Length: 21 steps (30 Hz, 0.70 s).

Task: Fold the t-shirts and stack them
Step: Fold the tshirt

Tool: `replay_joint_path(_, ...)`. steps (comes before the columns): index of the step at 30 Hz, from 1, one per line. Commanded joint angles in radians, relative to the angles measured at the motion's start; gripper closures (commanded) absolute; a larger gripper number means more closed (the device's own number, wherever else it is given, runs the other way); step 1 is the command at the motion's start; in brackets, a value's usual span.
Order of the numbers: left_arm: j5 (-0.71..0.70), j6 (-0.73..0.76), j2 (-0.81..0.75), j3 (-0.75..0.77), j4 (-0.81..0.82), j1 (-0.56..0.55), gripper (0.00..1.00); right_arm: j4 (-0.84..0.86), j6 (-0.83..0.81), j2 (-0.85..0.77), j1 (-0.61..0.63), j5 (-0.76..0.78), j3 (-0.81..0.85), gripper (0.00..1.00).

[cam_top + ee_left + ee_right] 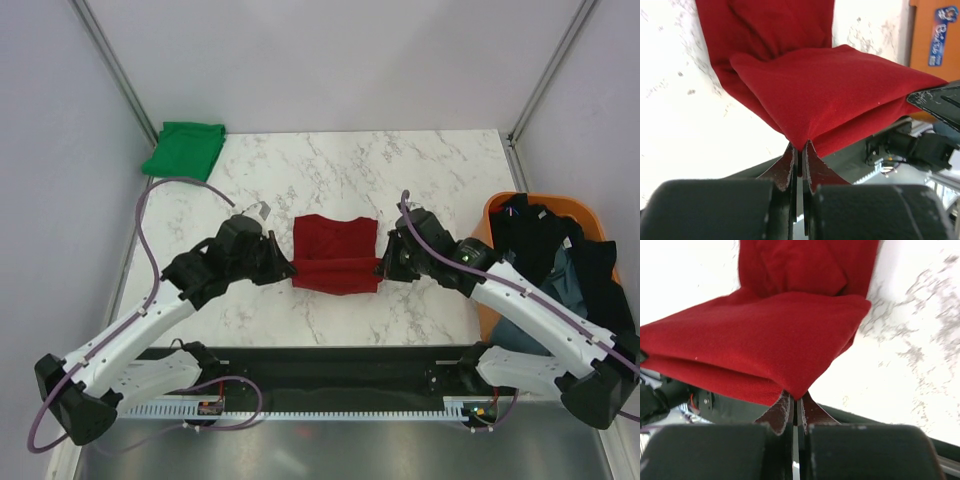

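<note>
The left gripper carries its dark red t-shirt corner outward next and releases it by the t-shirt's far edge (302, 219), since the t-shirt's far part still lies uncovered.
The dark red t-shirt (335, 252) lies partly folded in the middle of the marble table. My left gripper (291, 270) is shut on its near left corner (805, 135). My right gripper (381, 268) is shut on its near right corner (800, 385). Both hold the near hem lifted and doubled over the rest of the shirt. A folded bright green t-shirt (184, 147) lies at the far left corner. Black and grey-blue garments (560, 262) hang in the orange basket (500, 208) at the right.
The marble table (330, 170) has bare surface behind the red shirt. White walls and metal posts close the back and sides. A black rail (330, 375) runs along the near edge between the arm bases.
</note>
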Motion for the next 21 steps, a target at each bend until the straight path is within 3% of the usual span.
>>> replay_joint_path(1, -0.049, 0.112, 0.062, 0.084, -0.038, 0.051, 0.97, -0.067, -0.088, 0.036, -0.079, 0.040, 0.064, 1.00)
replay_joint_path(13, 0.141, 0.211, 0.335, 0.240, 0.036, 0.281, 0.97, -0.026, -0.205, 0.268, -0.247, -0.074, 0.170, 1.00)
replay_joint_path(21, 0.256, 0.290, 0.749, 0.535, 0.042, 0.385, 0.94, 0.017, -0.278, 0.550, -0.406, -0.185, 0.359, 1.00)
